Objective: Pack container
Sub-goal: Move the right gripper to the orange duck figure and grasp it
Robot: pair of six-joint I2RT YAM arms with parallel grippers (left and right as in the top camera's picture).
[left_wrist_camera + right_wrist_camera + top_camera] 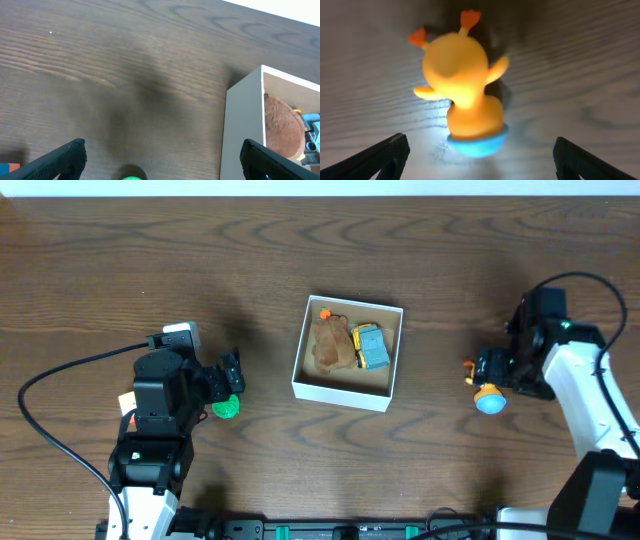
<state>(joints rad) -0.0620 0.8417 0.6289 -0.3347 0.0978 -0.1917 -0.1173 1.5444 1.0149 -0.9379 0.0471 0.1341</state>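
Observation:
My right gripper should next move down onto that neck point(484, 386) point(468, 101) and close, because the orange toy gets narrower there, between its round head and blue base.
The container point(340, 392) is a small white box with a tan inside at the table's middle; it holds a brown toy point(330, 343) and a yellow and blue toy point(369, 346). Its white wall shows in the left wrist view point(242, 130). A green toy point(227, 408) lies on the table left of the box, and its top shows between the fingers of my open left gripper point(160, 162). An orange toy with a blue base point(465, 95) lies on the table right of the box point(488, 398). My open right gripper point(480, 160) hovers over it, its fingers apart from it.
A small orange and blue item point(127, 402) sits beside the left arm. Black cables run along the table at the left point(60, 380) and at the right point(590, 280).

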